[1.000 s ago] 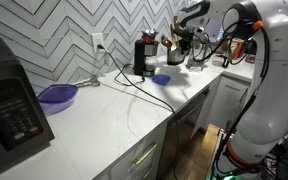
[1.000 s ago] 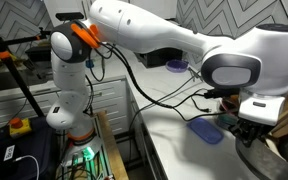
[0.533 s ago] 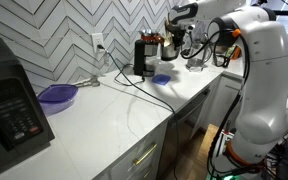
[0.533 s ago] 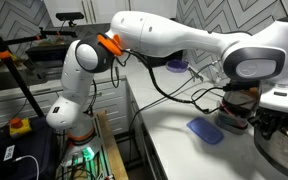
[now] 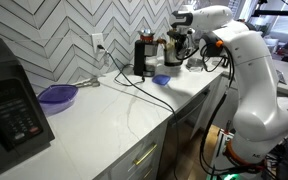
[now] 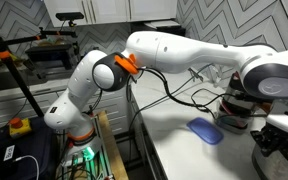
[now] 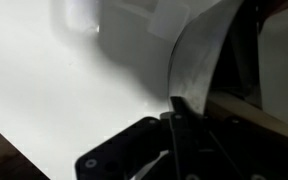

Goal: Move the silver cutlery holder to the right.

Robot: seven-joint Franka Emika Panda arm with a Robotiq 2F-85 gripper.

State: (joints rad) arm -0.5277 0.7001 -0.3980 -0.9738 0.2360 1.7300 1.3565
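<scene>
The holder (image 5: 174, 58) should move outward and down next, with my gripper pinching its silver side, and then my gripper will let go of the holder's rim. There is counter space outward of my gripper, away from the counter's front edge.
The silver cutlery holder (image 5: 174, 58) hangs from my gripper over the far end of the white counter, with brown wooden utensils sticking out of its top. It is next to the black appliance (image 5: 141, 57). My gripper (image 5: 180, 45) is down at the holder's top. In the wrist view a dark finger (image 7: 180, 122) lies against the shiny silver wall (image 7: 199, 55), with a wooden handle (image 7: 246, 108) beside it. The gripper looks shut on the holder's wall. In an exterior view the gripper (image 6: 274, 140) and the holder (image 6: 276, 158) sit at the lower right, largely hidden by the arm.
A blue dish (image 5: 161, 78) lies just in front of the holder and also shows in an exterior view (image 6: 206, 130). A purple bowl (image 5: 56, 95) and a black microwave (image 5: 9, 100) are at the near end. A cord (image 5: 119, 75) runs across the counter.
The arm's elbow and upper links have swung round. The gripper has shifted slightly left and down, still on the holder's top.
</scene>
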